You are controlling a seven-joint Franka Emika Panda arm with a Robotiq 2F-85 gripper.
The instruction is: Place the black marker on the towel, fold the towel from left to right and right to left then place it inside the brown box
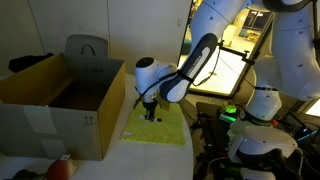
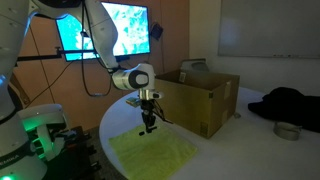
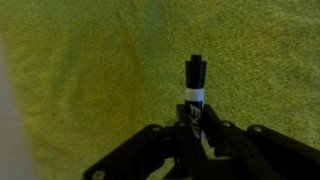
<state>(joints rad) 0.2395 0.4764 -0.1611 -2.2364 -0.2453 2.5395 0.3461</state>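
The yellow-green towel point(image 1: 160, 130) lies flat and clear right below the black marker. I will lower my gripper a little to the towel's bare surface and let go of the marker.
My gripper point(image 3: 196, 132) is shut on the black marker point(image 3: 194, 88), a short black stick with a white band, which points out from between the fingers. In the wrist view the yellow-green towel point(image 3: 90, 70) fills the picture right below it. In both exterior views the gripper point(image 1: 150, 113) point(image 2: 147, 127) hangs just above the towel point(image 1: 160, 130) point(image 2: 155, 153), which lies flat on the white table. The brown box point(image 1: 60, 100) point(image 2: 200, 100) stands open beside the towel.
A grey chair point(image 1: 87, 46) sits behind the box. A dark cloth heap point(image 2: 290, 105) and a roll of grey tape point(image 2: 287, 130) lie past the box. A reddish object point(image 1: 62, 168) sits near the table's front edge. A lit screen point(image 2: 115, 28) hangs behind the arm in the second exterior view.
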